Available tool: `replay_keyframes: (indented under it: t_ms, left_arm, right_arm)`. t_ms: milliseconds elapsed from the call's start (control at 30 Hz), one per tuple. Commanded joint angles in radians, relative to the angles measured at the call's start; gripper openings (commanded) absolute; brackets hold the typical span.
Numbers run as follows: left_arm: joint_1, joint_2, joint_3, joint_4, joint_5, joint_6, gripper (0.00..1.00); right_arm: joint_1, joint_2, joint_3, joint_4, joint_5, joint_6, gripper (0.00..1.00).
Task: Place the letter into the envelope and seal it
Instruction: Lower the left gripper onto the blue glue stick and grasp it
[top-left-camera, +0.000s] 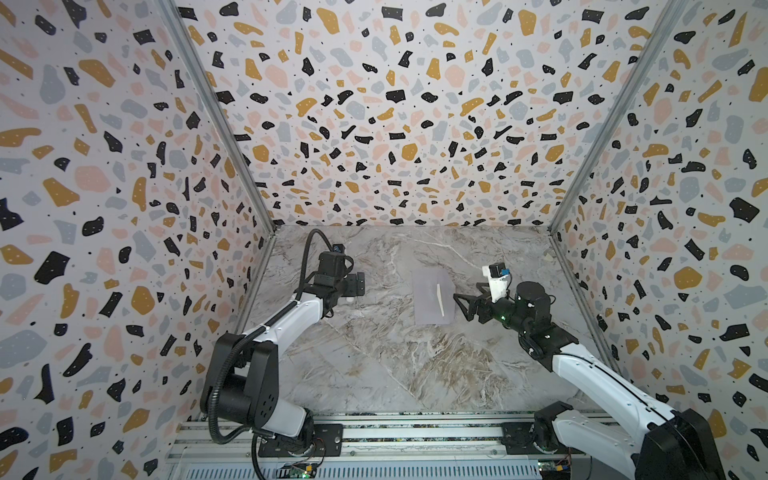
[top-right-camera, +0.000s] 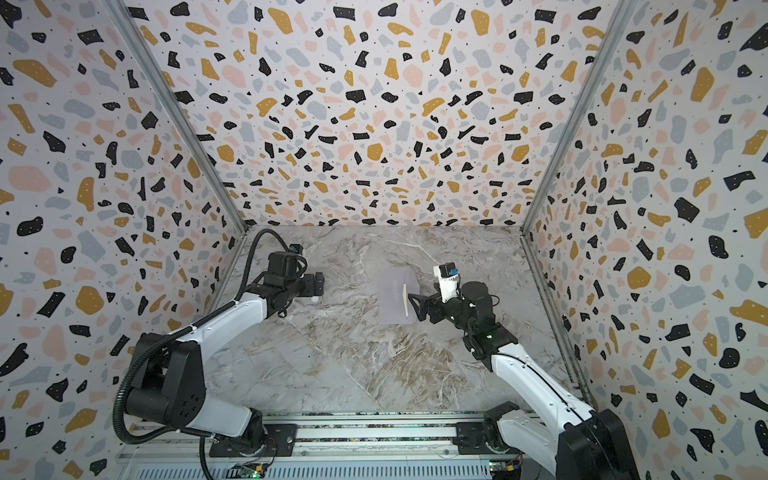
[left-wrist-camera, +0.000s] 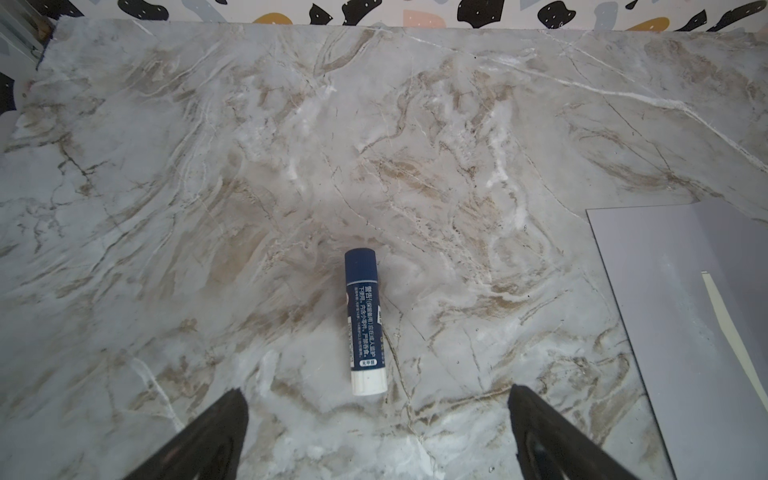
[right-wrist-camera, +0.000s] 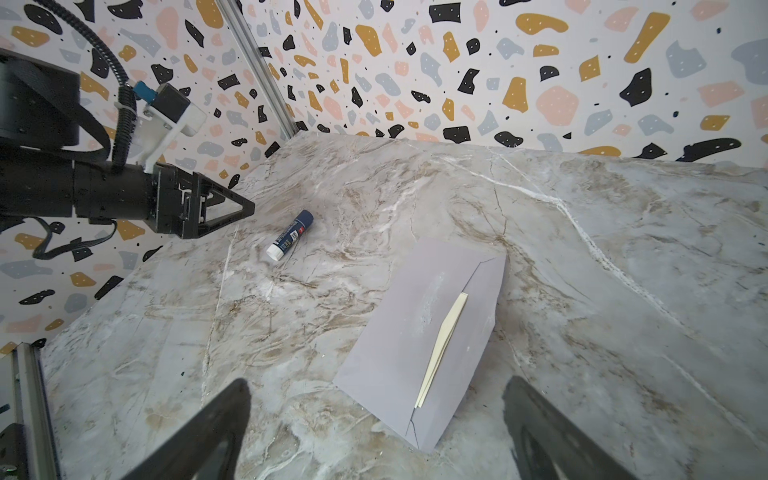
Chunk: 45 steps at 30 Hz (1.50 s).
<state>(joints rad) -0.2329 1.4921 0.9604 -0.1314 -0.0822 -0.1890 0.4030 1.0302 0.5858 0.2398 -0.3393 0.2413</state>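
Observation:
The glue stick is below my open left gripper, lined up between its fingers. I will lower them around the glue stick's blue labelled body (left-wrist-camera: 367, 328) and close them.
The pale lavender-grey envelope (top-left-camera: 430, 299) (top-right-camera: 395, 299) lies flat on the marble table right of centre in both top views. Only a narrow cream strip of the letter (right-wrist-camera: 444, 336) (top-left-camera: 440, 300) shows along the line where the flap lies over the body. The rest of the letter is hidden inside. My right gripper (top-left-camera: 465, 297) (right-wrist-camera: 376, 381) hovers open at the envelope's right edge, with nothing between its fingers. My left gripper (top-left-camera: 359, 283) (left-wrist-camera: 376, 388) is open too, just above a blue and white glue stick (left-wrist-camera: 365, 324) (right-wrist-camera: 289, 235) that lies loose on the table left of the envelope (left-wrist-camera: 685, 332).
Terrazzo-patterned walls (top-left-camera: 395, 124) close the table in at the back and both sides. A metal rail (top-left-camera: 395, 432) with both arm bases runs along the front edge. Bare marble (top-left-camera: 374, 365) spreads in front of the envelope.

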Motion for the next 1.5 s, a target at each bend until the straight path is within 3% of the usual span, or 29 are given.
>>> replay_keyframes:
  t_ms: [0, 167, 467, 767, 1233, 1467]
  left_arm:
    - [0.022, 0.014, 0.072, -0.041, 0.026, 0.018, 0.96]
    - [0.046, 0.083, 0.161, -0.128, 0.05, 0.036, 0.9]
    - [0.046, 0.245, 0.235, -0.162, 0.096, 0.042, 0.68]
    - [0.043, 0.334, 0.242, -0.151, 0.071, 0.011, 0.55]
    - [0.026, 0.432, 0.276, -0.133, 0.046, 0.01, 0.43]
    - [0.024, 0.468, 0.281, -0.125, 0.03, 0.011, 0.31]
  right_arm:
    - [-0.005, -0.047, 0.001, 0.032, -0.03, 0.023, 0.96]
    - [-0.004, -0.076, -0.014, 0.05, -0.027, 0.041, 0.96]
    - [-0.004, -0.056, -0.009, 0.052, -0.033, 0.041, 0.96]
    - [-0.004, -0.002, 0.001, 0.077, -0.048, 0.04, 0.96]
    - [-0.004, 0.024, 0.01, 0.087, -0.061, 0.028, 0.96]
    - [-0.004, 0.024, 0.011, 0.083, -0.06, 0.023, 0.96]
